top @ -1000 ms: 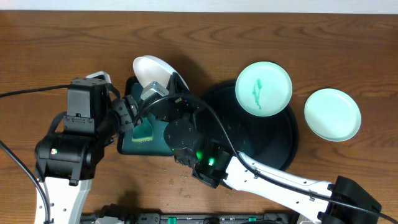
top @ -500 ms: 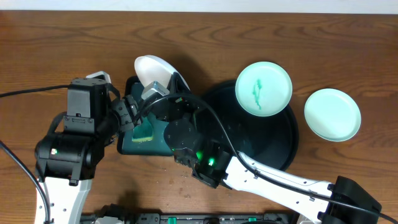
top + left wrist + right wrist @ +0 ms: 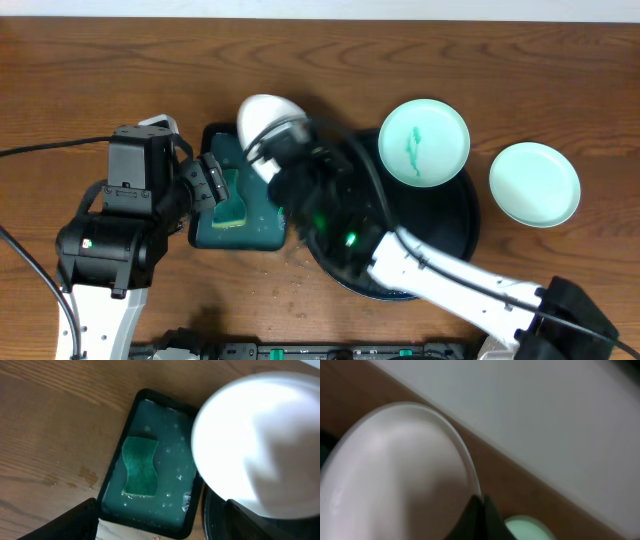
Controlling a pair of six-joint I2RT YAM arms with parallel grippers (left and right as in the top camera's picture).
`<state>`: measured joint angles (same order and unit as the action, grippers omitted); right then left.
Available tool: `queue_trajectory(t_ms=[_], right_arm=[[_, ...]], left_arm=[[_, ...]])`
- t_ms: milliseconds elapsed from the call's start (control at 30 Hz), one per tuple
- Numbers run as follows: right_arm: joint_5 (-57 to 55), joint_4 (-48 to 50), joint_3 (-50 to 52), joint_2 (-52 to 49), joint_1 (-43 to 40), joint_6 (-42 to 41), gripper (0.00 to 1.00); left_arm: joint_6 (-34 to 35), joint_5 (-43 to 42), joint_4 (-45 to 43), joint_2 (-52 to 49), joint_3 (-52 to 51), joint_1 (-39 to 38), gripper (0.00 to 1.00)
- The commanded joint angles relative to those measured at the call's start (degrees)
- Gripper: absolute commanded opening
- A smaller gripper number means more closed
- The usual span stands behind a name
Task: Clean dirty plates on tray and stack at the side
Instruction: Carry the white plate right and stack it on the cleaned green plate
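My right gripper will next swing across and down to let go, stacking on top of the smear-free plate (image 3: 535,185), which is below the gripper and to its right in the overhead view.
My right gripper (image 3: 274,143) is shut on the rim of a white plate (image 3: 266,114), holding it tilted above the gap between the green tray and the round black tray (image 3: 442,240). In the right wrist view the closed fingers (image 3: 481,512) pinch that plate's edge (image 3: 395,475). A second plate (image 3: 424,141) with teal smears lies on the black tray's far rim. A third, plain one (image 3: 535,183) rests on the wood to the right. My left gripper (image 3: 214,186) hovers open over the green tray; from its wrist view the gripper (image 3: 165,530) holds nothing, and the held plate (image 3: 260,445) fills the right side.
A small rectangular dark-green tray (image 3: 258,232) holds soapy water and a green sponge (image 3: 232,211), also seen as the sponge (image 3: 140,466) in the left wrist view. The right arm's body crosses the black tray from the bottom right. Brown wood table lies all around.
My right gripper has carried the white plate to the right, off the green tray's far edge toward the black tray. The left arm has not moved.
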<state>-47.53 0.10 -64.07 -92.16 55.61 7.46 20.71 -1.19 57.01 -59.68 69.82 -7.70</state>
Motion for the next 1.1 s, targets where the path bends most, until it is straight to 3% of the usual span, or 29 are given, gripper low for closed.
queue_trajectory(t_ms=[0,133,267,533,733,1067], right_arm=[[20.74,-5.79,-0.57,0.9,-6.56,-24.52,0.01],[53.44,-9.64,-0.76,2.75,-16.5,-31.52,0.01],[66.42,-12.66,-0.76,6.51,-27.12,-35.82,0.01],[65.4,-29.94,-0.76,15.45,-49.99,-38.58,0.01],[48.24,-45.05,-0.66,15.19,-68.91,-38.69,0.01],[44.59,-49.03,-0.61,5.16,-89.42,-38.42,0.01]], left_arm=[[-0.55,0.13,0.17,-0.15,0.68,0.26,0.8],[-0.55,0.11,0.17,-0.15,0.68,0.24,0.8],[-0.55,0.11,0.17,-0.15,0.68,0.26,0.8],[-0.55,0.11,0.17,-0.15,0.68,0.24,0.8],[-0.55,0.11,0.17,-0.15,0.68,0.26,0.8],[-0.55,0.11,0.17,-0.15,0.68,0.24,0.8]])
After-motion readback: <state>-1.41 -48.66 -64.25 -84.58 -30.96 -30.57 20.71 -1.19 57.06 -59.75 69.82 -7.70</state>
